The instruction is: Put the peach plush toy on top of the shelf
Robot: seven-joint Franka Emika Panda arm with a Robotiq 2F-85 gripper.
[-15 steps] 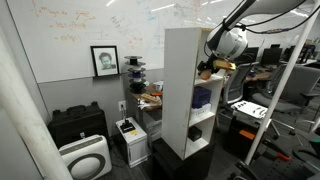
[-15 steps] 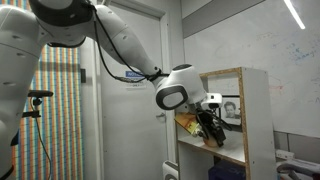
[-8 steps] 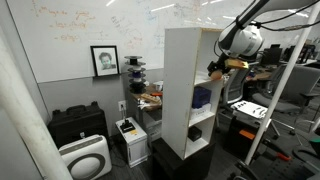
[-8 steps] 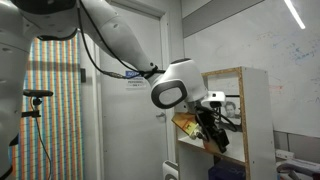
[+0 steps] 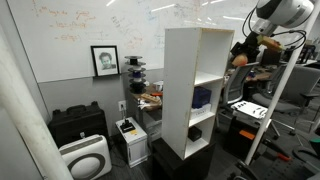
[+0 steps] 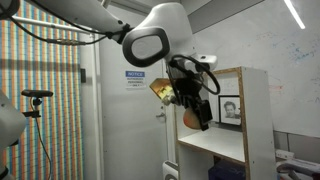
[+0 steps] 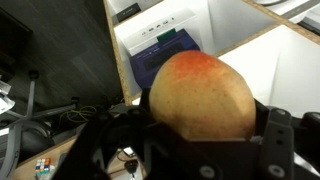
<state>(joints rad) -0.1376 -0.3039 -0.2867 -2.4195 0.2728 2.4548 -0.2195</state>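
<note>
The peach plush toy is hanging below the shelf's flat top [image 5: 201, 29]. Next, my gripper needs to lift it past the shelf's upper edge, then lower it outward onto the shelf's top.
My gripper [image 7: 200, 125] is shut on the peach plush toy [image 7: 198, 92], a rounded orange-peach ball that fills the wrist view. In an exterior view the plush toy [image 5: 240, 58] hangs in the gripper [image 5: 243, 52] to the right of the tall white shelf [image 5: 190, 85], just below its flat top and clear of the compartments. In an exterior view the plush toy [image 6: 193, 116] is held in front of the shelf [image 6: 235, 115], near its upper edge. A dark blue-purple object [image 5: 203, 97] sits in a middle compartment; it also shows behind the plush toy in the wrist view [image 7: 163, 50].
A black case [image 5: 77, 124] and a white air purifier [image 5: 84, 158] stand left of the shelf. A framed portrait [image 5: 104, 60] hangs on the whiteboard wall. A white frame post [image 5: 278, 90] and cluttered desks stand to the right. A door [image 6: 125, 100] is behind the arm.
The gripper has pulled the plush toy out of the shelf compartment and lifted it up and away from the shelf front, toward the level of the top.
</note>
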